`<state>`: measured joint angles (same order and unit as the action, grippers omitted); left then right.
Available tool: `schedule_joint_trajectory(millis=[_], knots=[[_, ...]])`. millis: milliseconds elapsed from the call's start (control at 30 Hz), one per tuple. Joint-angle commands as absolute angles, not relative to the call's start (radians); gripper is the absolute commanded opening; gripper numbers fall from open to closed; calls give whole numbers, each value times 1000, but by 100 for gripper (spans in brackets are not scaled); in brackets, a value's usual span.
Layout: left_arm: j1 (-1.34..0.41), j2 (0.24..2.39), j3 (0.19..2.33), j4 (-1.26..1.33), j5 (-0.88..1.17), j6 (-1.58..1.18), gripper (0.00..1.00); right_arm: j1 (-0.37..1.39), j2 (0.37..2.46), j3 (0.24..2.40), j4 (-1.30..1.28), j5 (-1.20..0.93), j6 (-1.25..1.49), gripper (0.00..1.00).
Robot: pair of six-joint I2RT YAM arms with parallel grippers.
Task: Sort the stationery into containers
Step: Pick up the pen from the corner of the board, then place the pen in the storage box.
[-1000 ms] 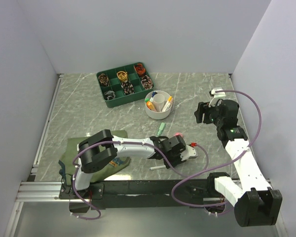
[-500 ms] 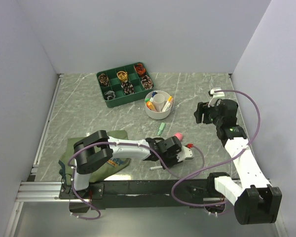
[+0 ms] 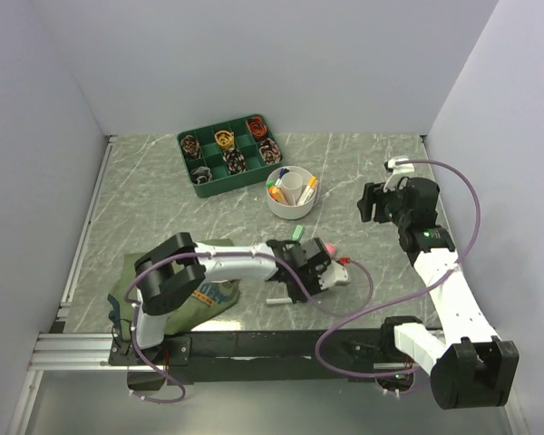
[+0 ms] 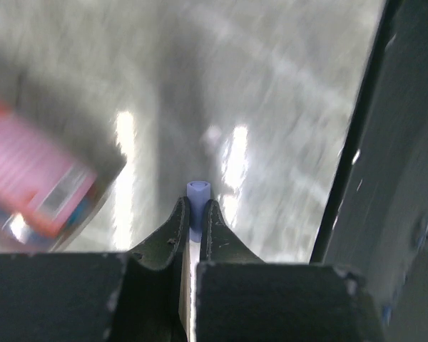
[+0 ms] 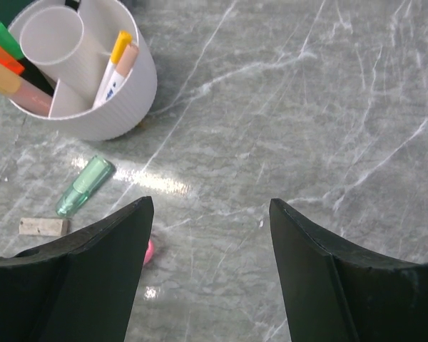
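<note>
I need to raise my left gripper next, carry the pen (image 3: 276,300) outward, then lower it into the cup's section (image 3: 306,194) beside the yellow marker and let it go, because markers already stand there.
The white divided cup (image 3: 293,194) (image 5: 93,107) holds several markers. On the table in front of it lie a green highlighter (image 3: 296,234) (image 5: 85,185) and a thick pink-ended tube (image 3: 326,246) (image 5: 149,251). My left gripper (image 3: 295,286) (image 4: 193,206) is low over the table, shut on a thin white pen (image 3: 276,300) whose pale blue end (image 4: 198,191) sticks out past the fingertips. A blurred pink item (image 4: 36,192) lies to its left. My right gripper (image 3: 379,205) (image 5: 210,235) hangs open and empty to the right of the cup.
A green compartment tray (image 3: 202,186) of coiled items sits behind the cup. A folded olive shirt (image 3: 140,272) lies at the near left, under the left arm. A small white block (image 5: 43,226) lies near the green highlighter. The black front rail (image 4: 357,142) is close by.
My left gripper has closed on the white pen and swung left and slightly away from the front edge, carrying the pen with it. The right arm has barely moved.
</note>
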<state>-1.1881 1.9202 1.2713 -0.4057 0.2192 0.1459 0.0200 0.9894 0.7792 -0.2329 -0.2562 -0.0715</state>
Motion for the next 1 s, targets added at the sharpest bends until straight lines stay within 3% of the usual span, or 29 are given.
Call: schedule_joint_trajectory(millis=[0,167,367,600,967], knots=[[-1099,1873,1434,-658,322,199,1,12,1006,867,-225,-259,-69,74],[-965,1905,1791,-835,382,201,1,12,1031,893,-221,-261,-83,74],[-781,2029,2173,-824,537,205,1,11,1061,920,-199,-235,-64,74],[-640,1937,1896,-98,759,181,1,11,1092,934,-195,-222,-77,73],[-637,2057,1789,349,887,-43,1,14,1132,1019,-284,-170,-138,73]])
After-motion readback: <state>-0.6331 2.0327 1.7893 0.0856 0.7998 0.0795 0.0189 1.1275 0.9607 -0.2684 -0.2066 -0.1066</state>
